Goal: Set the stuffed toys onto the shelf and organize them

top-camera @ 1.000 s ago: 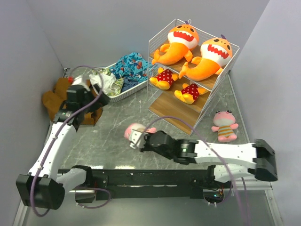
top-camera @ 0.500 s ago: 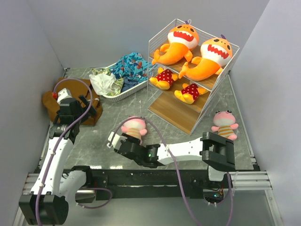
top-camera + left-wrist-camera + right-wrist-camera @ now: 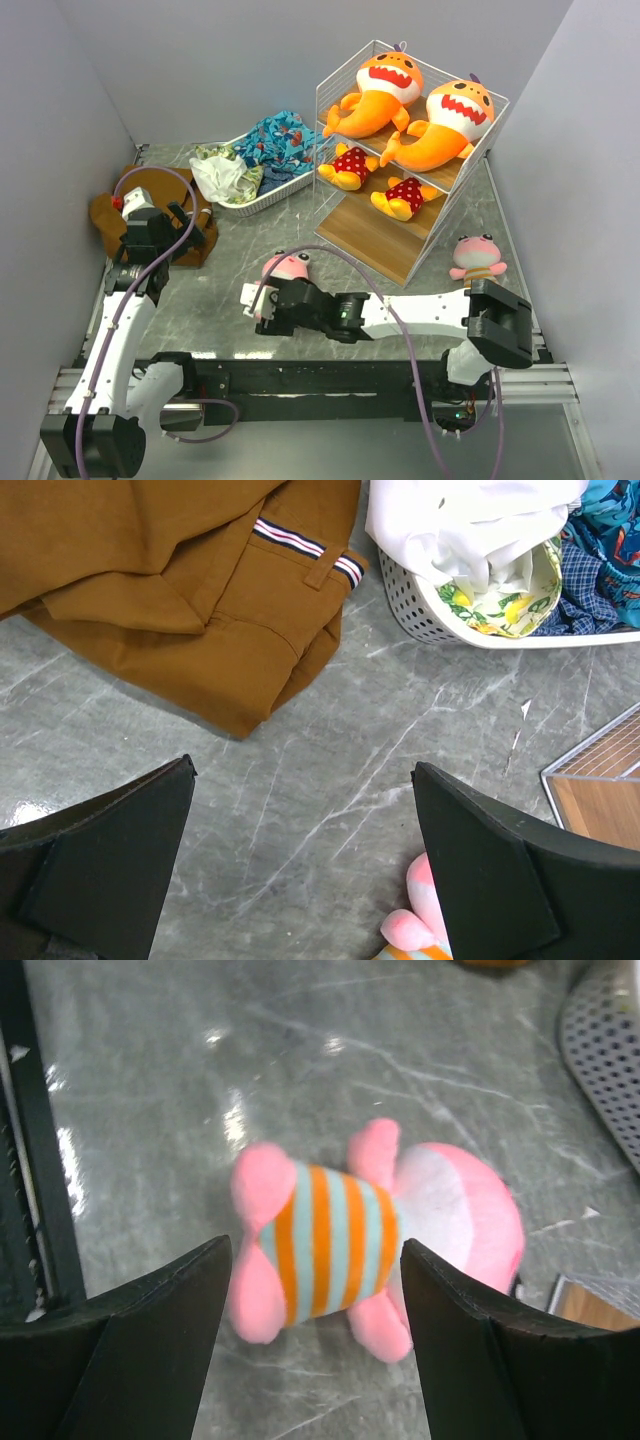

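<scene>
Next, my right gripper lowers onto the plush's striped belly (image 3: 308, 1258) beside the feet and closes, since that part of the plush lies between its open fingers.
One pink striped plush (image 3: 288, 268) lies on the grey table in front of the shelf (image 3: 372, 240). My right gripper (image 3: 262, 300) stands open around it. In the right wrist view the plush (image 3: 340, 1245) lies on its back between the spread fingers of that gripper (image 3: 315, 1260), with the right finger overlapping it. A second pink plush (image 3: 477, 257) sits right of the shelf. Two orange sharks (image 3: 385, 90) fill the top tier and two red-dressed dolls (image 3: 350, 165) sit on the middle tier. My left gripper (image 3: 152, 238) is open over bare table (image 3: 302, 770).
A brown cloth (image 3: 108, 215) lies at the far left, just beyond the left gripper (image 3: 180, 590). The white oval basket (image 3: 262, 197) with patterned clothes stands between the cloth and the shelf. Walls close in on both sides.
My right gripper has opened and let go of the pink plush, which now lies on the table. The left arm drew back from the basket toward the brown cloth, then stayed still.
</scene>
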You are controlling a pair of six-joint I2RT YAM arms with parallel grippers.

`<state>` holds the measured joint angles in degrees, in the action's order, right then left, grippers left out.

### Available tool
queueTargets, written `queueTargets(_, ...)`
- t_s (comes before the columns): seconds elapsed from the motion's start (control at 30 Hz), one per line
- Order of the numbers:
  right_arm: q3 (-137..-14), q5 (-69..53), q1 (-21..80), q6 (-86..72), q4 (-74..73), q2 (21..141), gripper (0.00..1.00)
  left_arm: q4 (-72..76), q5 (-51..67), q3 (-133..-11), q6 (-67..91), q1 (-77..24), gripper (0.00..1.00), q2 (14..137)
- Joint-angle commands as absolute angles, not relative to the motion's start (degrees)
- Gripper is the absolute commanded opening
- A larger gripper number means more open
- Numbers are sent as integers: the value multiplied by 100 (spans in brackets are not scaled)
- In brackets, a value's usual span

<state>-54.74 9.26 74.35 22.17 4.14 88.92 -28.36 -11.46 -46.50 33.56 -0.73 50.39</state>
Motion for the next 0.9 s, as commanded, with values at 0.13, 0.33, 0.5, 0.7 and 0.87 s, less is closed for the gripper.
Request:
queueTargets(0.13,-5440,508,7471,2479,342,9289,79,-2690,-1143,-4667,3208,-79,97,4931)
queueTargets(0.33,-5475,1652,7471,2654,791,10028,81,-2672,-1142,-4658,3217,-79,96,4913)
queueTargets(0.5,-5388,2222,7462,2707,1212,10187,26,-2707,-1195,-4667,3217,-88,96,4913)
queueTargets(0.7,-5335,2960,7304,2628,775,9423,0,-2707,-1274,-4667,3226,-88,97,4852)
queueTargets(0.87,-5292,3463,6716,2698,132,9132,0,-2707,-1283,-4676,3234,-88,96,4869)
